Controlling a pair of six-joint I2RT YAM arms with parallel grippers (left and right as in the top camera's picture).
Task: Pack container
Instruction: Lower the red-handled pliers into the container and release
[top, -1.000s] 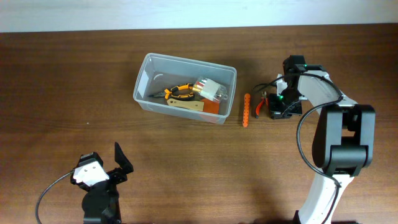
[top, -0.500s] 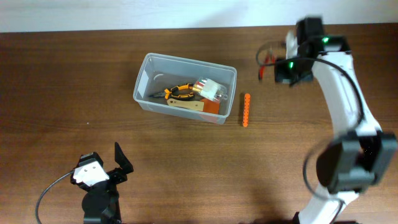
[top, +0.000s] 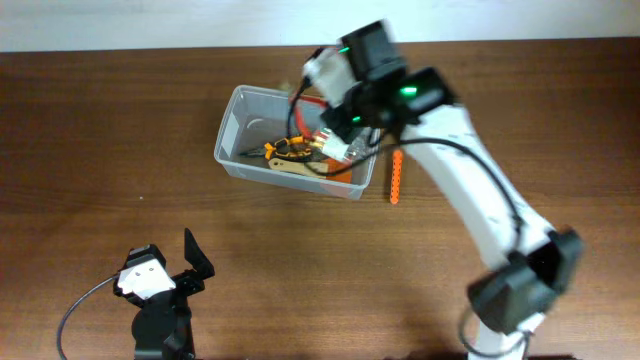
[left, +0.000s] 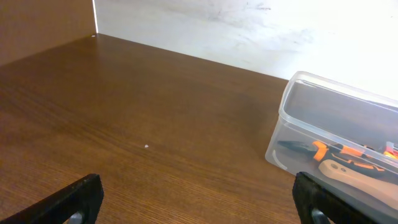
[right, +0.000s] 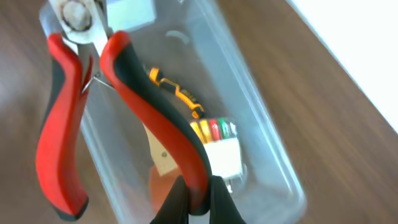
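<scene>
My right gripper moves down into the container's emptier end (top: 258, 130) (right: 157, 53) next, below and to its left in the overhead view, and releases the pliers where there's room.
The clear plastic container (top: 229, 140) sits at the table's upper middle. It holds orange-handled pliers (top: 285, 148), a small clear box of coloured bits (top: 343, 146) and a tan flat piece (top: 300, 169). My right gripper (right: 198, 200) is shut on one handle of the red-handled pliers (right: 143, 106) and holds them in the air above the container (right: 261, 118); these pliers also show in the overhead view (top: 312, 97). My left gripper (left: 199, 199) is open and empty, low over the table at the front left, far from the container (left: 292, 124).
An orange bit (top: 396, 176) lies on the table just right of the container. A white wall runs along the table's far edge.
My right arm has swung left from the table's right side to above the container, carrying the red-handled pliers. The left arm has not moved.
</scene>
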